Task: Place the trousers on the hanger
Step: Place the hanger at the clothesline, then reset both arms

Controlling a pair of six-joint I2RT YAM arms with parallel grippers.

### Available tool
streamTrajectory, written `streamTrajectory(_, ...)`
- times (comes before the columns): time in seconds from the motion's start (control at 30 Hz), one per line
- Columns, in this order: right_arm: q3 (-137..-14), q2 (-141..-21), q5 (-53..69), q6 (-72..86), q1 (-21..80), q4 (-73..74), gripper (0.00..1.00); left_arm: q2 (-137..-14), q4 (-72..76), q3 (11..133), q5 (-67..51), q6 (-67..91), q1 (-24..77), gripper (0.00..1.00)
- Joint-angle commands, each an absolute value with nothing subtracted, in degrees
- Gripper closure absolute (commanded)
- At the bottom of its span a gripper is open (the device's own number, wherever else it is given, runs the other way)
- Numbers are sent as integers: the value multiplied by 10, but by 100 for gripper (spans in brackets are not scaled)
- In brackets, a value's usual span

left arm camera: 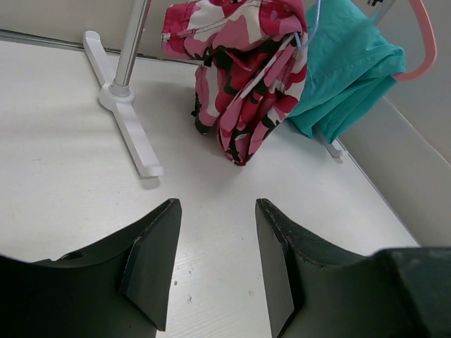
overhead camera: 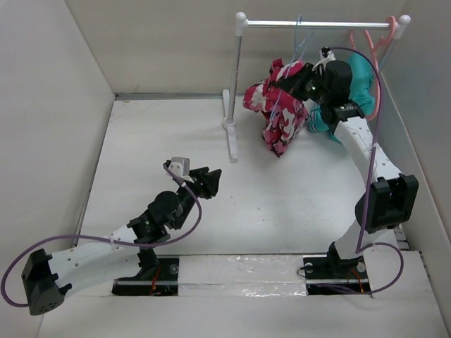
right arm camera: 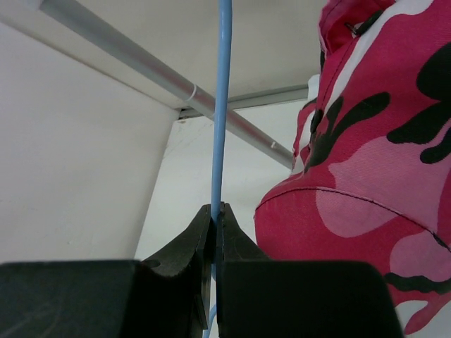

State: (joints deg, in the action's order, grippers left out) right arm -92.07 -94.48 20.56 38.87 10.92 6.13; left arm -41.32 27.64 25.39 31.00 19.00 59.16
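I will shift my right gripper along the rack's bar [overhead camera: 304,25] toward the teal garment before it opens off the hanger's blue wire.
The pink, white and black camouflage trousers [overhead camera: 280,105] hang draped on the thin pale-blue hanger [overhead camera: 301,44], whose hook is at the rack's rail [overhead camera: 317,24]. They also show in the left wrist view [left arm camera: 243,77] and the right wrist view [right arm camera: 373,176]. My right gripper [overhead camera: 304,83] is raised beside the trousers and is shut on the hanger's blue wire [right arm camera: 220,105]. My left gripper [overhead camera: 206,182] is open and empty, held well above the table, well in front of the rack; the view from its wrist shows bare table between its fingers [left arm camera: 215,264].
A white clothes rack with a post [overhead camera: 235,91] and a foot [left arm camera: 127,120] stands at the back. A teal garment [left arm camera: 349,77] on a coral-pink hanger [overhead camera: 377,63] hangs right of the trousers. Grey walls enclose the table on the left, back and right.
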Motion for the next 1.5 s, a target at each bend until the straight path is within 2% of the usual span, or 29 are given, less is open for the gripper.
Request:
streamTrajectory(0.0,-986,-920,229,360,93,-32,100,-419,304,254,301,192,591,56)
streamTrajectory(0.5,-1007,-972,283,385,19,-36,100,-448,289,269,304,194,591,56)
streamTrajectory(0.7,-975,-958,289,378,14,-47,100,-454,288,272,301,194,591,56)
streamTrajectory(0.73,-944,-948,289,377,14,-65,72,-459,288,273,300,195,591,55)
streamTrajectory(0.8,-922,-932,286,371,9,-70,54,-465,290,272,300,194,591,54)
streamTrajectory(0.83,-918,-926,282,367,9,-68,41,-468,287,274,301,194,591,53)
streamTrajectory(0.9,-906,-907,268,347,9,-52,30,-478,273,284,302,195,591,52)
streamTrajectory(0.93,-902,-897,261,338,9,-47,22,-482,271,287,303,196,591,52)
streamTrajectory(1.0,-897,-871,236,312,4,-21,16,-496,267,294,305,196,591,51)
streamTrajectory(1.07,-894,-853,213,295,4,-3,2,-503,261,301,308,200,591,51)
streamTrajectory(1.1,-889,-830,207,276,4,18,0,-505,255,302,315,201,591,51)
streamTrajectory(1.27,-796,-725,147,219,4,41,3,-497,272,290,314,207,591,48)
streamTrajectory(1.37,-721,-634,122,181,28,42,18,-484,273,283,312,212,591,48)
streamTrajectory(1.43,-633,-580,107,157,48,40,42,-469,289,273,309,213,591,46)
streamTrajectory(1.47,-603,-523,89,152,71,42,63,-463,293,266,308,213,591,45)
